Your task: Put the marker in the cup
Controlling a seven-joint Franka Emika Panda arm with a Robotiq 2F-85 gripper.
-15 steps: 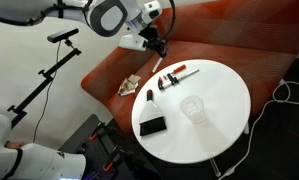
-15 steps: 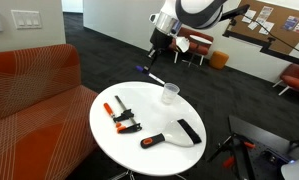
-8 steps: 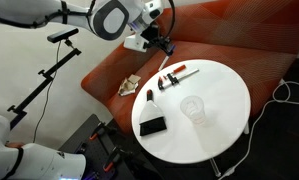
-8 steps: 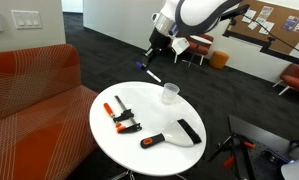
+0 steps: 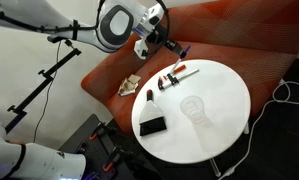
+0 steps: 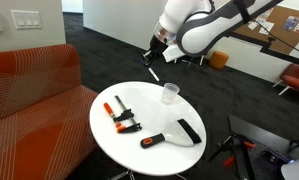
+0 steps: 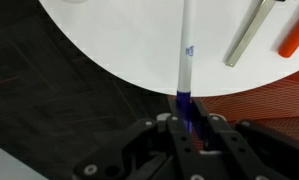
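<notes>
My gripper swings over the table and down to the clear cup's opening (image 5: 192,103) next to release the marker, since the marker still hangs by the table's edge.
My gripper (image 7: 185,128) is shut on the blue end of a white marker (image 7: 185,50), which sticks out over the rim of the round white table (image 7: 119,45). In both exterior views the gripper (image 5: 169,44) (image 6: 155,60) hangs above the table's edge next to the orange sofa, with the marker (image 5: 180,49) (image 6: 152,72) in it. The clear cup (image 5: 194,107) (image 6: 170,93) stands upright on the table, apart from the gripper. In the wrist view the cup cannot be made out clearly.
A black-and-white brush with an orange-and-black handle (image 6: 152,140) and an orange-and-silver bar clamp lie on the table. The clamp's silver bar (image 7: 249,40) and an orange part of it lie near the held marker. An orange sofa (image 5: 239,30) stands along one side of the table.
My gripper has turned and shifted a little toward the table with the marker still in it. The things on the table have not moved.
</notes>
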